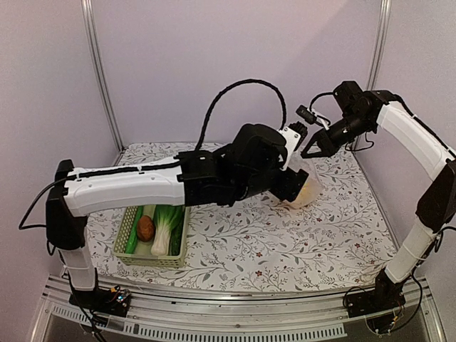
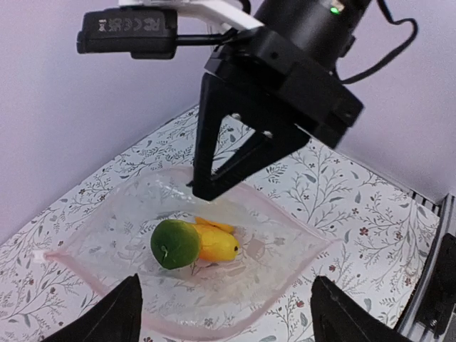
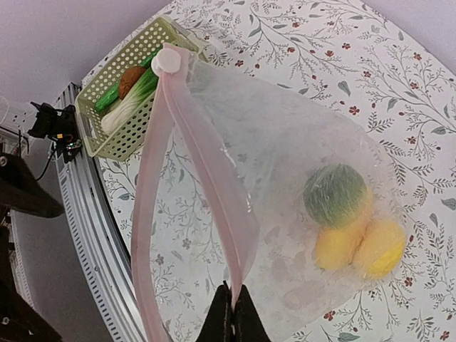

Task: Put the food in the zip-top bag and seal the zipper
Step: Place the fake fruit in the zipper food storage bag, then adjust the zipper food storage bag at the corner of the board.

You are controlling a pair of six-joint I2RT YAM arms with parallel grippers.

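My left gripper swings left in the top view and down next, as the still unbagged brown round piece lies below it on that side.
The clear zip-top bag hangs open over the table's right back part. My right gripper is shut on its pinkish zipper strip and holds that edge up; the shut fingers show in the right wrist view. My left gripper is open and empty, just above the bag's mouth. Inside the bag lie the green-yellow fruit, the yellow lemon and the orange-yellow piece. The bok choy, the brown round piece and the cucumber lie in the basket.
The pale green slotted basket stands at the front left of the flowered tablecloth, under the left arm. A white slider sits at the zipper's far end. A metal rail runs along the near edge; walls close the back and sides.
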